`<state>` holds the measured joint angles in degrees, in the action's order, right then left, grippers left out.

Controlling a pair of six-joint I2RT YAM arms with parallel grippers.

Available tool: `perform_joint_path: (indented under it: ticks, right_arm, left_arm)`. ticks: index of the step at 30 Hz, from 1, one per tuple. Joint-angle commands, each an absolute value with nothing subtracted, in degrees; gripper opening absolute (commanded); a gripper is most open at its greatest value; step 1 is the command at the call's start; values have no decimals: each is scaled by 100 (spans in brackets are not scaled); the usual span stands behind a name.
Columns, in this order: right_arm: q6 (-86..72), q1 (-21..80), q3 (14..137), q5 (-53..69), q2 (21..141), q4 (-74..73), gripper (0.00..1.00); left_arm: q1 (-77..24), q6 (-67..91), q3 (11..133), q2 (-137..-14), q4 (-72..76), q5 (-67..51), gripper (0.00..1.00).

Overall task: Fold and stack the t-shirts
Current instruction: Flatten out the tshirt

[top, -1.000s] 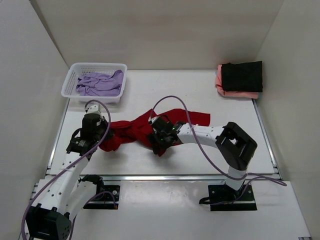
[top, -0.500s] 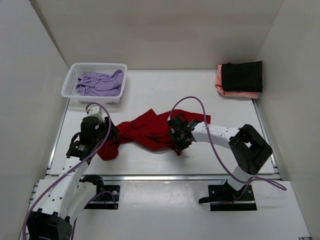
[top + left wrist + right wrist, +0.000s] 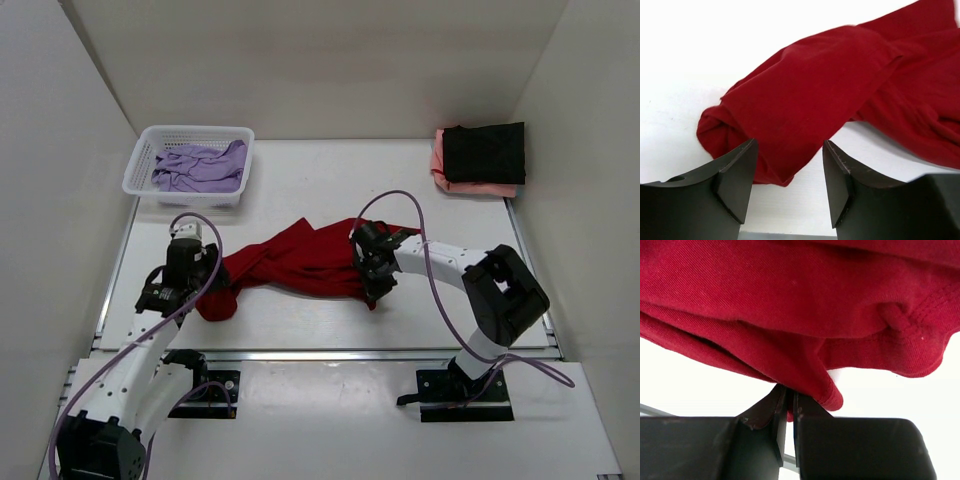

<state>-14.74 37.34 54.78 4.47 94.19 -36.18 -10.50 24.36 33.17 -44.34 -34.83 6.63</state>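
Observation:
I should next lower my left gripper onto the red t-shirt's loose end [image 3: 221, 298] [image 3: 789, 137] just below its open fingers, since my right gripper already pinches the t-shirt's other end.
A bright red t-shirt [image 3: 295, 262] lies crumpled across the middle of the table. My right gripper [image 3: 372, 270] is shut on its right hem, with red cloth [image 3: 790, 330] pinched between the jaws. My left gripper [image 3: 190, 272] is open at the shirt's left end; the red cloth [image 3: 805, 95] lies just ahead of its fingers, not held. A pale lavender t-shirt [image 3: 198, 166] sits bunched in the white basket [image 3: 140, 160]. A folded black t-shirt [image 3: 485, 152] lies on a folded salmon pink one [image 3: 440, 168] at the back right.
White walls close in the table on the left, back and right. A metal rail [image 3: 330, 353] runs along the table's near edge. Purple cables loop over both arms.
My right gripper has moved to the right and closed on the red shirt's hem. My left gripper has drawn back a little, and the shirt's left end now lies in front of it.

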Motion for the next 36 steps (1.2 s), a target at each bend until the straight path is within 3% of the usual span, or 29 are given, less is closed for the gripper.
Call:
perform_joint_path:
  ticks: [1,6,8,9,10,12,17,20,24,30,35,36]
  right_arm:
    - [-1204,3726,5660,281,9642,-3885,0]
    - [-1169,3665,5739,378,9747,-3841,0]
    - [-1117,3683,5748,369,9738,-3867,0]
    - [-1108,3683,5774,369,9773,-3876,0]
    - [-1081,3665,5748,352,9730,-3911,0]
    - [-1098,3621,5775,378,9738,-3928,0]
    - [-888,3245,6344,501,9432,-4559,0]
    - [-905,2727,7345,641,8949,-5026,0]
    - [-1186,1542,8978,878,8675,-5255,0]
    - [-932,897,11968,809,9289,-5975,0]
    - [-993,633,12438,651,8800,-5819,0]
    - [-1028,607,12228,616,8685,-5723,0]
  left_arm:
    - [-1055,2540,3305,-4465,-3683,905,66]
    - [-949,2715,3068,-4596,-3297,843,60]
    - [-984,2724,3102,-4754,-3191,870,42]
    - [-976,2742,3181,-4807,-3190,844,23]
    - [-967,2777,3260,-4825,-3164,870,10]
    - [-958,2839,3401,-4799,-3155,966,0]
    - [-897,2795,4663,-4921,-3208,1221,0]
    - [-887,2733,5875,-5272,-2963,1239,0]
    - [-888,2663,7652,-6421,-2690,880,0]
    - [-783,2707,10201,-7558,-2592,493,0]
    - [-738,2786,10311,-7516,-2611,133,2]
    - [-695,2856,10214,-7384,-2436,114,13]
